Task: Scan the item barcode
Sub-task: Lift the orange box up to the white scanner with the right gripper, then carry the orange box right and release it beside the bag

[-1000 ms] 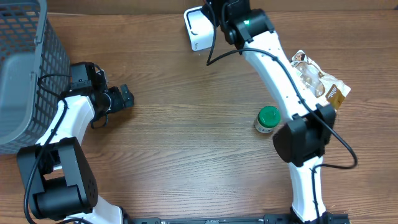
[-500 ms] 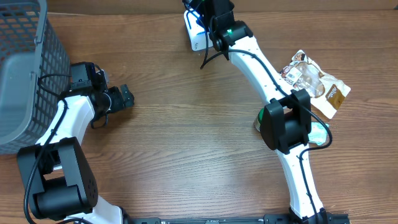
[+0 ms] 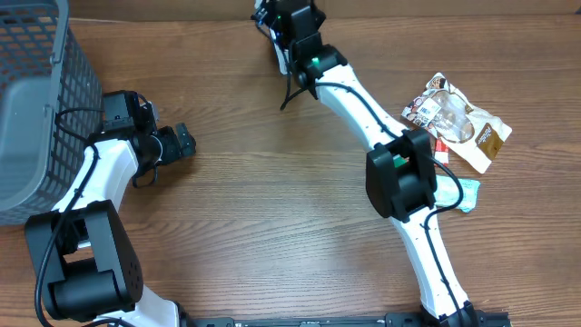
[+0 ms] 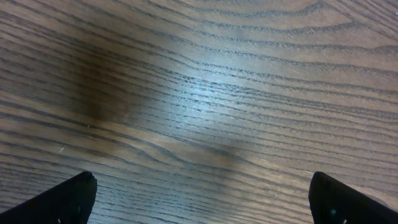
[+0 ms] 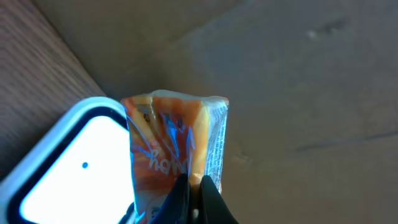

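Observation:
My right gripper goes back, toward the right in the overhead view, and down over the gap between snack bag and teal packet next, as other items lie there.
My right gripper (image 5: 194, 186) is shut on the lower edge of an orange plastic packet (image 5: 171, 140), the item, and holds it upright. In the right wrist view the packet stands right beside the white, dark-rimmed scanner (image 5: 68, 168) and overlaps its right edge. No barcode shows on the packet's visible side. In the overhead view the right gripper (image 3: 289, 20) is at the table's far edge, and it covers the packet and most of the scanner. My left gripper (image 3: 182, 143) rests open over bare wood at the left, its fingertips (image 4: 74, 196) wide apart with nothing between them.
A grey mesh basket (image 3: 36, 100) fills the far left corner. A clear and brown snack bag (image 3: 458, 118) lies at the right, with a teal packet (image 3: 465, 193) just below it. The right arm's elbow (image 3: 404, 177) hangs over the table's right middle.
The right arm has swung left and farther back, bringing its gripper over the scanner. Its elbow now covers the green-lidded jar. The left arm has not moved.

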Robot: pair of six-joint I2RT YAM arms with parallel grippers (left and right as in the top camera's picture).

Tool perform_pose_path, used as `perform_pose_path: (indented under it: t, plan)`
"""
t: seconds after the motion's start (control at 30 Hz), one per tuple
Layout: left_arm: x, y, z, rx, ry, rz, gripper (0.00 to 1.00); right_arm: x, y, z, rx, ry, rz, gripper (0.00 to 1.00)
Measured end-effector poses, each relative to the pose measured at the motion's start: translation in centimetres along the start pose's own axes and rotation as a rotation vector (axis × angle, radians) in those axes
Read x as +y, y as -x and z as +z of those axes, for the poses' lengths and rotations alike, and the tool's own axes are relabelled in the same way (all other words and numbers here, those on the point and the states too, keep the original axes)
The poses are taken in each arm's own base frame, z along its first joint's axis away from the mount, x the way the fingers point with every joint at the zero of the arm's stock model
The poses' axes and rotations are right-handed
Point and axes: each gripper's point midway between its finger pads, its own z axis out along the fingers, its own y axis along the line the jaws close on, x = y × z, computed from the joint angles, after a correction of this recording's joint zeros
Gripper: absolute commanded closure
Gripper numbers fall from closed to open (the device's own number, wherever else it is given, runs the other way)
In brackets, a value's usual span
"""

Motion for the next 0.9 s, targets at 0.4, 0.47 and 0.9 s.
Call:
perform_pose_path:
  t: [0.4,0.47,0.9]
  plan:
    - [0.0,0.0,0.0,0.0,0.0,0.0,0.0,1.7,-0.9,0.6,0.043,-0.004,-0.043,0.96]
    - [0.0,0.0,0.0,0.0,0.0,0.0,0.0,1.5,-1.0,0.6,0.051,-0.012,-0.039,0.96]
    - [0.0,0.0,0.0,0.0,0.0,0.0,0.0,-1.1,-2.2,-3.0,0.167,0.005,0.156,0.96]
